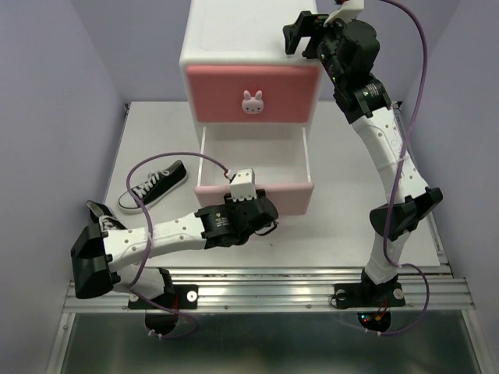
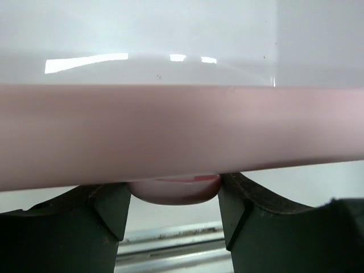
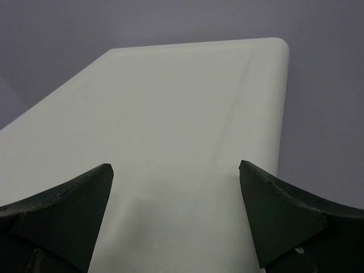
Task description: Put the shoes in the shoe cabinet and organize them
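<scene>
My left gripper pulls the knob point(image 2: 175, 190) back toward the metal bar next, then opens.
The white shoe cabinet point(image 1: 234, 35) stands at the back. Its darker pink upper drawer point(image 1: 226, 93) is closed. The pale pink lower drawer point(image 1: 288, 195) is pulled out, and its inside looks empty. My left gripper point(image 1: 251, 206) is shut on that drawer's knob point(image 2: 173, 190), with a finger on each side. My right gripper point(image 1: 300, 31) is open and empty over the right side of the cabinet's top point(image 3: 170, 114). One black sneaker point(image 1: 153, 184) lies left of the drawer. A second black sneaker point(image 1: 101, 214) is partly hidden behind my left arm. The orange pair is out of view.
Purple walls close in the left, right and back sides. A metal rail point(image 1: 265, 292) runs along the near table edge by the arm bases. The left arm's cable point(image 1: 168, 160) loops over the table near the black sneaker.
</scene>
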